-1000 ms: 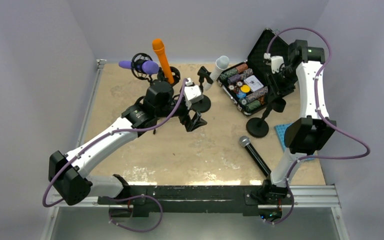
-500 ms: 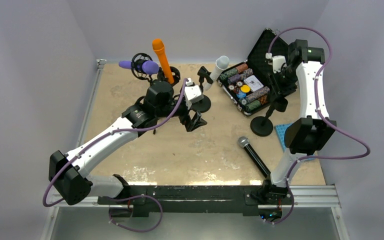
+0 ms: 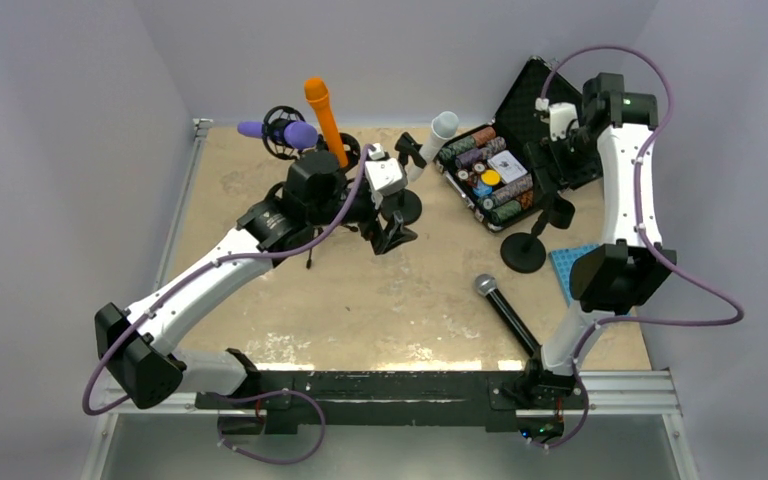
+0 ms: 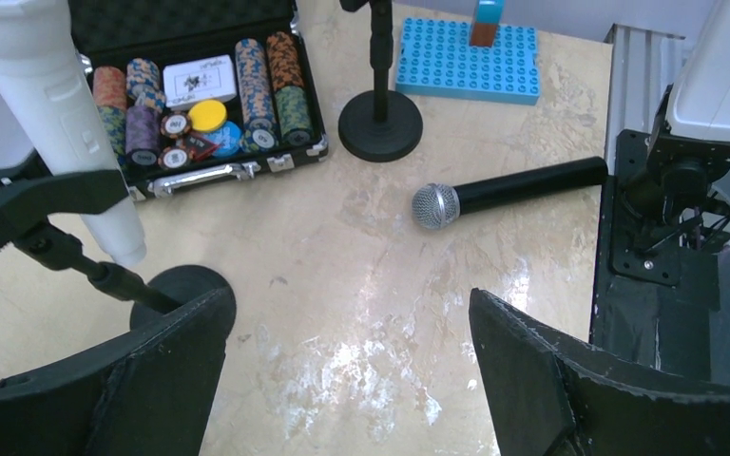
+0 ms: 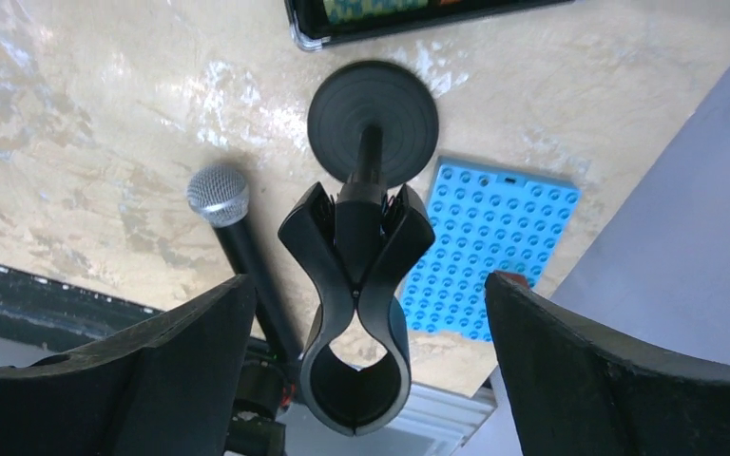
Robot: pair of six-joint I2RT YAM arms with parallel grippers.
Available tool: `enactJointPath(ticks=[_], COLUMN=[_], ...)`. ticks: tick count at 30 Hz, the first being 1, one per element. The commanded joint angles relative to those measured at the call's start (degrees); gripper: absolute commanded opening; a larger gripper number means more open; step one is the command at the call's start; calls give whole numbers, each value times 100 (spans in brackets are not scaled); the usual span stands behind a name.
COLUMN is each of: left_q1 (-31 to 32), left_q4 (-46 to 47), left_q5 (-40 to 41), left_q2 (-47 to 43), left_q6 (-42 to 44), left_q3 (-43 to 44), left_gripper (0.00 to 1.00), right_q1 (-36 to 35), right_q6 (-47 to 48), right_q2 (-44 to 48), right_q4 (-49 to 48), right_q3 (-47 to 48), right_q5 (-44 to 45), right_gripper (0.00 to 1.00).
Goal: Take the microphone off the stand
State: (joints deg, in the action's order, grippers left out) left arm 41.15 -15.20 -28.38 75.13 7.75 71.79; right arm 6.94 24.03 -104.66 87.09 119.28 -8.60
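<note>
I need to swing my right gripper away from the empty clip next, turning it over the chip case and onto the white microphone's head end (image 3: 444, 125), which is still clipped in.
A black microphone (image 3: 510, 315) with a silver mesh head lies flat on the table, off any stand; it also shows in the wrist views (image 4: 513, 187) (image 5: 238, 247). Behind it a black stand (image 3: 523, 252) carries an empty clip (image 5: 356, 285). My right gripper (image 5: 369, 285) hangs open above that clip, its fingers wide on either side and apart from it. A white microphone (image 3: 435, 140) sits clipped in a second stand (image 4: 86, 266). My left gripper (image 4: 352, 299) is open and empty beside that stand's base, holding nothing.
An orange microphone (image 3: 325, 120) and a purple one (image 3: 295, 133) stand at the back left. An open case of poker chips (image 3: 490, 175) lies at the back right. A blue studded plate (image 3: 572, 265) sits by the right edge.
My right gripper has opened, letting go of the empty stand's clip, and lifted a little. The left arm has risen slightly.
</note>
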Motion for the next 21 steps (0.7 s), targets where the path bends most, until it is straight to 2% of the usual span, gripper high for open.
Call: enactJointPath(ticks=[1,6,8,12,15,19,21], left_q1=[-19,-19,-14,-27,-27,-28,-28], left_q4=[-100,-431,-504,-808,-1134,-1325,-1421], left_q5=[-197,-225,-257,-386,-501,-432,-343], left_q2=[-5,-3,-3,-47,-96,-150,-145], left_q6=[109,364,387,553,646,649,695], left_q3=[556,1032,1178,1436,1621,1705,1727], left_gripper=[99,99,99,98,98,98,100], right_q1=[36,34,35,35,35,5,-112], right_q6=[16,-42,83,447,356,17,-77], right_q2=[373,412,578,1558,2175,2230,2247], right_q4=[-61,-124,-327,-1524,-2603,-3616,-4169], right_q3=[740,1634,1686,395,-660,-1268,-1654], right_q5=[-129,-149,-641,-2504,-3621,-5185,-5566], right_gripper=[94,97,96,95,95,94,94])
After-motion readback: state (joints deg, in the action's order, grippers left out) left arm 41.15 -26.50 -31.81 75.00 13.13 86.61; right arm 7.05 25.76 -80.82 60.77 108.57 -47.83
